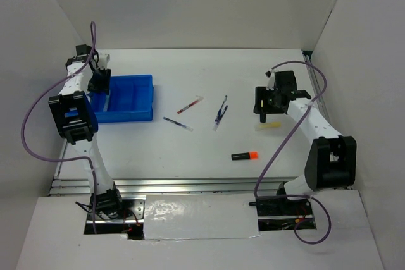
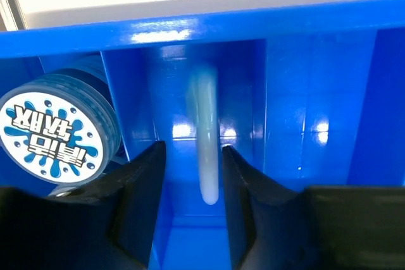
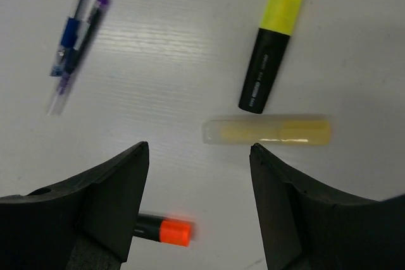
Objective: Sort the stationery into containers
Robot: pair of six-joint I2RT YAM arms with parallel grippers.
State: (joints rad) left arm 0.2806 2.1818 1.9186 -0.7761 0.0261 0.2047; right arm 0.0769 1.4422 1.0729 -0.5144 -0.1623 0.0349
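My right gripper will next move down and back with a turn onto the pale end of the cream bar, because the bar lies crosswise to its fingers.
The bright blue divided tray (image 1: pixel 136 98) sits at the far left. My left gripper (image 1: pixel 101 84) hangs over its left end. In the left wrist view the jaws (image 2: pixel 192 150) are open, with a blurred pale blue bar (image 2: pixel 205 137) between them in a narrow compartment, touching neither finger. A round blue-white pot (image 2: pixel 54 132) lies in the compartment to the left. My right gripper (image 1: pixel 266 102) is open and empty (image 3: pixel 199 148) above the table. Just beyond its tips are a cream bar (image 3: pixel 266 131) and a yellow-capped highlighter (image 3: pixel 267 58).
An orange-capped highlighter (image 1: pixel 245 155) lies near the table's front edge, right of centre, also in the right wrist view (image 3: pixel 166 231). A red pen (image 1: pixel 190 105), another thin pen (image 1: pixel 178 124) and blue and purple pens (image 1: pixel 221 112) lie between the tray and my right gripper. White walls enclose the table.
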